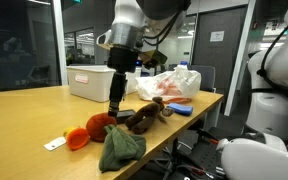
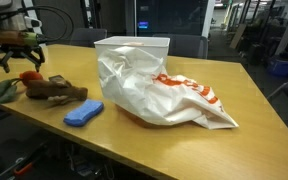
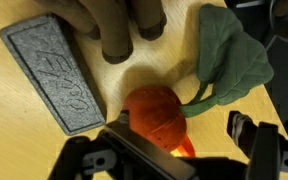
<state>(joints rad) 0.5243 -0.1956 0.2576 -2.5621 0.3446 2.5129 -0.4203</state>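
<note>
The gripper comes down onto the orange stuffed fruit (image 3: 158,116) beside its green leaf (image 3: 234,55) next and closes there, since the fruit lies below it and a little further outward, and the fingers are open.
My gripper (image 3: 181,124) stands open just above an orange stuffed fruit (image 3: 154,112) with a green felt leaf (image 3: 234,55). The fruit lies between the jaws, close to the left finger (image 3: 120,120); the right finger (image 3: 246,128) is well apart from it. Nothing is gripped. In both exterior views the gripper (image 1: 114,104) (image 2: 14,52) hangs over the orange fruit (image 1: 98,125) (image 2: 31,75) near the table's end. A brown plush animal (image 1: 144,115) (image 2: 54,90) lies beside it, its legs (image 3: 132,32) showing at the top of the wrist view.
A grey embossed block (image 3: 54,75) lies next to the fruit. A small yellow tub's orange lid (image 1: 78,138) and a white tag (image 1: 52,144) sit near the table edge. A blue sponge (image 2: 82,113), a crumpled plastic bag (image 2: 164,90) and a white box (image 1: 92,80) stand further along.
</note>
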